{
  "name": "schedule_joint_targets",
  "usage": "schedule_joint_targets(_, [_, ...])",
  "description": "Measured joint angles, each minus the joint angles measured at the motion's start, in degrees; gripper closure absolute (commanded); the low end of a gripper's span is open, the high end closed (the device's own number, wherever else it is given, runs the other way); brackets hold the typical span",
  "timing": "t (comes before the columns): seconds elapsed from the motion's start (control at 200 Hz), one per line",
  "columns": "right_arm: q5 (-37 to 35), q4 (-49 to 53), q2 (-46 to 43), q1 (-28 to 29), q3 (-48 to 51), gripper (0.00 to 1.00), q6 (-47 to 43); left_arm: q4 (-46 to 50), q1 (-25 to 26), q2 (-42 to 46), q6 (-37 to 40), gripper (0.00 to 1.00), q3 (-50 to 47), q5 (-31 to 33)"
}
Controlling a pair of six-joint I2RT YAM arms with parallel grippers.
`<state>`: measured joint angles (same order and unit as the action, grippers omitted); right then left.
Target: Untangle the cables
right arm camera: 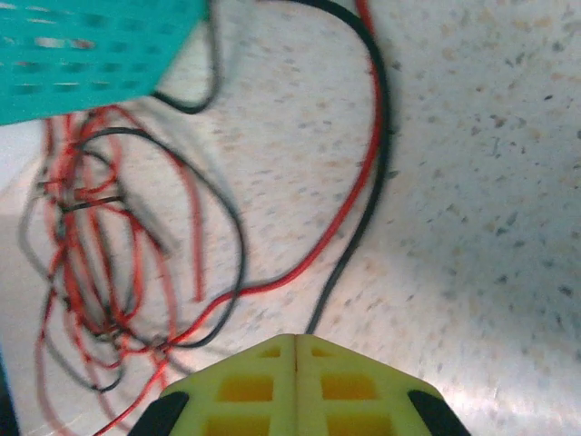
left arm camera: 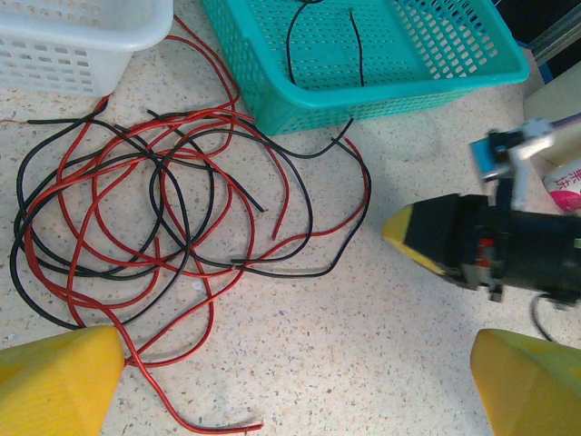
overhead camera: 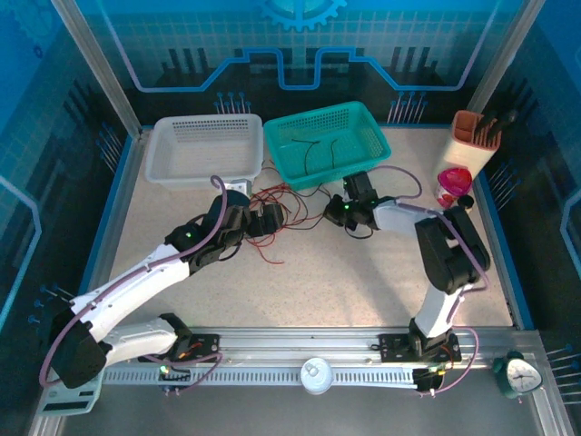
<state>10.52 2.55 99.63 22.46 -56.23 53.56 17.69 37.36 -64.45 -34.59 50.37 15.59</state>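
My left gripper should next move down and lower its open fingers around the red cable at the tangle's near edge (overhead camera: 255,243) (left arm camera: 122,335) below it, where it comes out of the crowded loops.
A tangle of red and black cables (left arm camera: 136,200) lies on the speckled table between the two baskets and my grippers. It also shows as a loose knot of cables (overhead camera: 280,207) from above. My left gripper (left arm camera: 295,372) hovers open above the tangle's near edge, its yellow fingers (left arm camera: 54,386) wide apart with a red cable in view between them. My right gripper (right arm camera: 295,341) is shut and empty, and a black cable (right arm camera: 349,245) lies on the table beyond its tips. That right gripper (overhead camera: 338,211) sits right of the tangle.
A teal basket (overhead camera: 372,136) behind the tangle holds a few black wires (left arm camera: 290,45). A white basket (overhead camera: 172,168) stands to its left. At the right are a pink bottle (overhead camera: 452,186) and an orange holder (overhead camera: 472,134). A green clock (overhead camera: 517,374) sits by the front rail.
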Motion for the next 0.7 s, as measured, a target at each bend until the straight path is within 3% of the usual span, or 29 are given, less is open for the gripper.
schedule_joint_targets(0.18, [-3.3,2.6,-12.5,1.7,-1.3,1.00,-4.8,0.0,0.0,0.0,0.0,0.01,0.0,0.0])
schedule_joint_targets(0.31, [-4.6,3.9,-15.8,3.2,-4.8,1.00,-8.3,0.0,0.0,-0.1,0.0,0.01,0.0,0.0])
schedule_joint_targets(0.49, [-5.8,7.1,-15.0,6.3,-7.1,0.64,-11.8,1.8,-1.0,-4.0,-2.0,0.04,0.1,0.6])
schedule_joint_targets(0.58, [-6.3,8.3,-14.4,9.2,-7.2,0.56,-13.7,4.1,-3.5,-8.4,-4.6,0.14,0.0,0.4])
schedule_joint_targets(0.7, [-7.2,9.6,-14.2,11.2,-6.9,0.52,-14.5,5.7,-6.5,-11.4,-8.1,0.20,-1.7,0.4])
